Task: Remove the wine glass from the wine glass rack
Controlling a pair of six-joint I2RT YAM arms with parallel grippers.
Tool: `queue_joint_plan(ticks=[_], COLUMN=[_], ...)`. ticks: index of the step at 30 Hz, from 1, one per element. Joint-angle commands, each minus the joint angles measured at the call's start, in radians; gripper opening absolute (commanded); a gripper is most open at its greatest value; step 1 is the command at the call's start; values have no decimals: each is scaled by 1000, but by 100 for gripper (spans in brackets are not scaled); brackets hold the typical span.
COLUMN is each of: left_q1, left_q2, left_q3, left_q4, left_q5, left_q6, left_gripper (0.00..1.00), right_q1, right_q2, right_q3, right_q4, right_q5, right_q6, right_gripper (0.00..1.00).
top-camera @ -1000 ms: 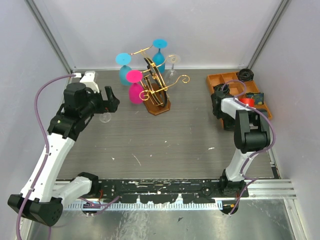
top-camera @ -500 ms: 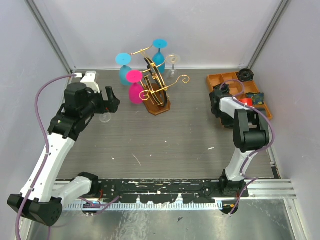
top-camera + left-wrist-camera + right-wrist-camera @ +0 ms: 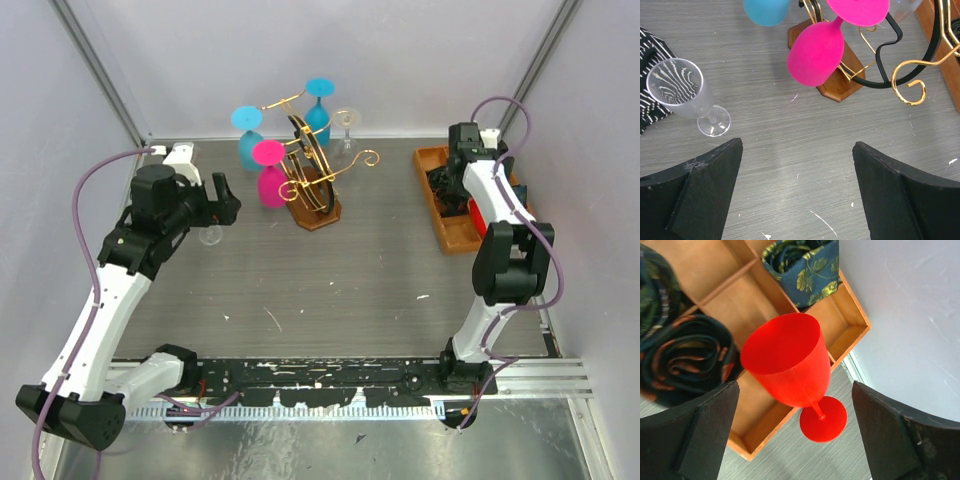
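Observation:
The glass stands upright, so next my right gripper lowers over the red glass's bowl (image 3: 478, 218) (image 3: 792, 371), which lies below its open fingers, one finger to each side.
The wine glass rack (image 3: 315, 190) of gold wire on a brown base (image 3: 842, 82) stands at the back middle. A pink wine glass (image 3: 270, 182) (image 3: 816, 52) hangs bowl-down on it, with two blue ones (image 3: 247, 135) (image 3: 319, 105) and a clear one (image 3: 345, 128). My left gripper (image 3: 228, 198) (image 3: 797, 145) is open left of the rack, nothing between its fingers. A clear glass (image 3: 685, 92) stands on the table beside it. My right gripper (image 3: 795, 385) is open above a red glass (image 3: 787, 362), which stands upright and free.
An orange compartmented tray (image 3: 450, 225) (image 3: 765, 440) with rolled ties (image 3: 685, 360) lies at the right, the red glass's foot on the table just beside it. A black striped cloth (image 3: 650, 75) lies left of the clear glass. Side walls are close.
The right arm has lifted from low over the tray's near end and swung back toward the far wall. The left arm and the glasses on the rack have not moved.

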Motion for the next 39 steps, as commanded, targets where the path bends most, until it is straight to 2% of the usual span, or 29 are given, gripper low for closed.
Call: queue_joint_plan(ticks=[1, 13, 15, 17, 19, 21, 28, 31, 33, 35, 39], left_q1=[-4, -3, -6, -4, -5, -4, -5, -4, -5, -4, -4], left_q2=[11, 52, 53, 54, 55, 54, 56, 55, 53, 52, 55], left_q3=[6, 33, 33, 32, 31, 28, 30, 32, 27, 24, 22], left_q4=[4, -11, -13, -11, -13, -14, -13, -14, -9, -4, -4], left_q5=[-9, 8, 9, 10, 10, 9, 7, 13, 14, 14, 10], left_q6=[9, 2, 3, 3, 3, 3, 4, 2, 1, -1, -1], left_gripper=[98, 98, 98, 98, 98, 98, 98, 98, 98, 98, 98], right_q1=[-74, -184, -192, -193, -194, -191, -85, -82, -82, -80, -69], right_q2=[77, 149, 155, 151, 129, 77, -303, -394, -448, -509, -527], right_q3=[25, -23, -20, -20, -26, -44, -179, -210, -255, -343, -477], right_q4=[16, 120, 125, 132, 135, 142, 178, 204, 277, 430, 721], right_q5=[-56, -191, -191, -184, -168, -152, -126, -217, -387, -569, -721], right_q6=[-15, 12, 17, 18, 20, 23, 7, -9, -30, -37, -29], right_gripper=[100, 100, 95, 84, 76, 68, 58, 53, 52, 52, 49])
